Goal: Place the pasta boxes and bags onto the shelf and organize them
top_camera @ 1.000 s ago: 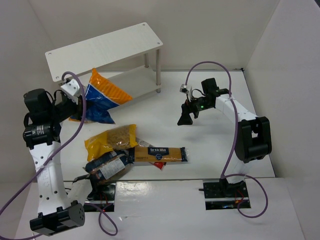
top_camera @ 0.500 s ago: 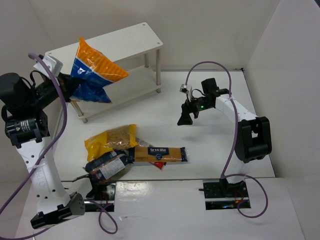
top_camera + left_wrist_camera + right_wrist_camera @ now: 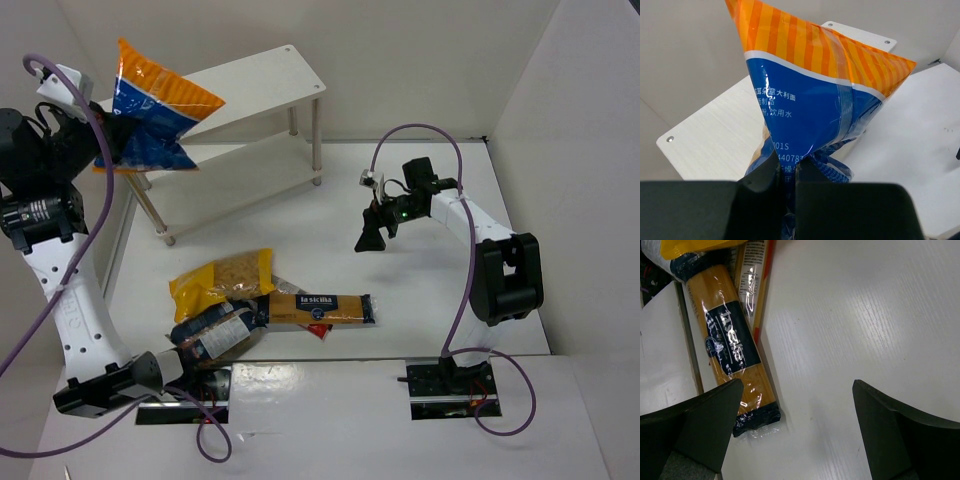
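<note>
The bag's blue end hangs past the near edge of the shelf's top board, so the robot's left gripper should move outward and down over the top board before it opens.
My left gripper is shut on the blue bag with the orange end and holds it in the air over the left end of the white shelf. In the left wrist view the jaws pinch the bag's blue end above the shelf's top board. My right gripper is open and empty above the table, right of the pile. The yellow bag, the dark bag and the yellow-orange packet of spaghetti lie on the table. The packet of spaghetti also shows in the right wrist view.
White walls enclose the table on the left, back and right. The shelf's lower board and silver legs stand at the back left. The arm bases sit at the near edge.
My left arm has lifted the blue and orange bag further up and to the left, above the shelf's top board. The right arm has not moved.
</note>
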